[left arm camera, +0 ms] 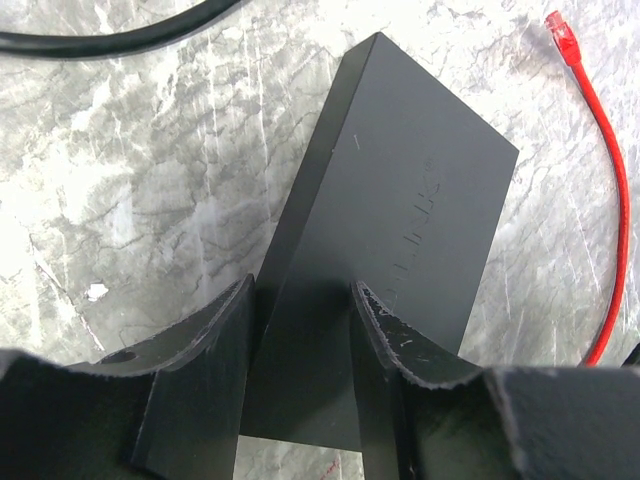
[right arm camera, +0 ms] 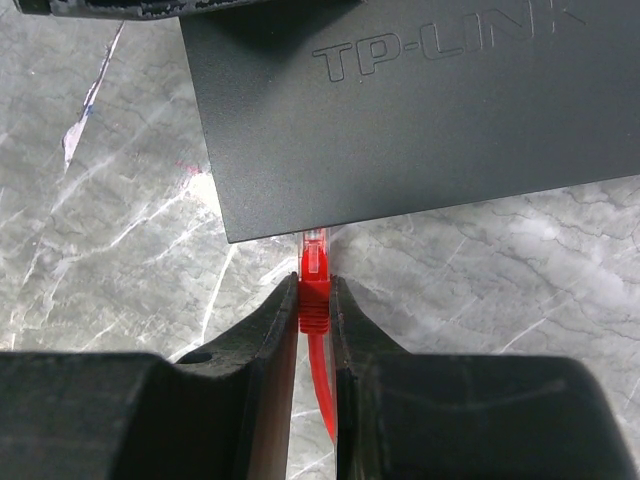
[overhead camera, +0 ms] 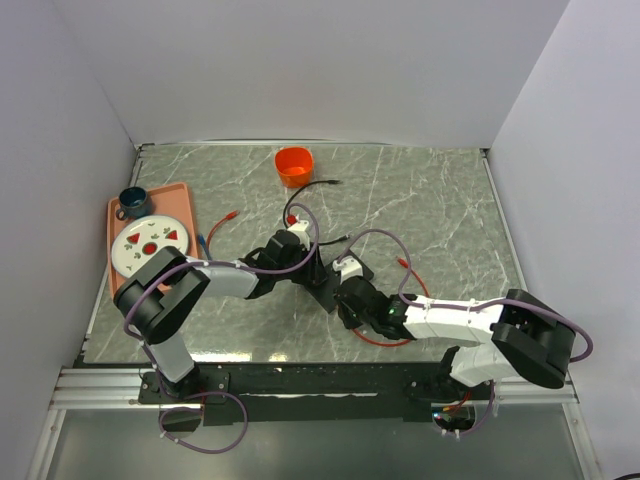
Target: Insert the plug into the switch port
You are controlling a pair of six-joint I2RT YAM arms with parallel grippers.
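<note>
The box's narrow near edge (right arm camera: 313, 231) is just ahead of my right gripper, and the plug's clear tip still shows. I should push the plug farther into the box and then let go of it.
The flat matte-black switch box (overhead camera: 325, 288) lies mid-table; it also shows in the left wrist view (left arm camera: 400, 180) and the right wrist view (right arm camera: 420, 110). My left gripper (left arm camera: 300, 290) is open at the box's near end, one finger beside it and one over its top face; in the top view it (overhead camera: 305, 265) is at the box's left. My right gripper (right arm camera: 314, 285) is shut on the red plug (right arm camera: 314, 300). The plug's clear tip touches the box's narrow near edge and partly disappears under it. The switch port itself is hidden. In the top view the right gripper (overhead camera: 347, 287) is at the box's right.
An orange cup (overhead camera: 293, 165) stands at the back. A salmon tray (overhead camera: 120, 215) on the left holds a plate (overhead camera: 148, 245) and a blue cup (overhead camera: 132, 201). The red cable's other plug (left arm camera: 562, 30) and a black cable (left arm camera: 100, 40) lie beside the box.
</note>
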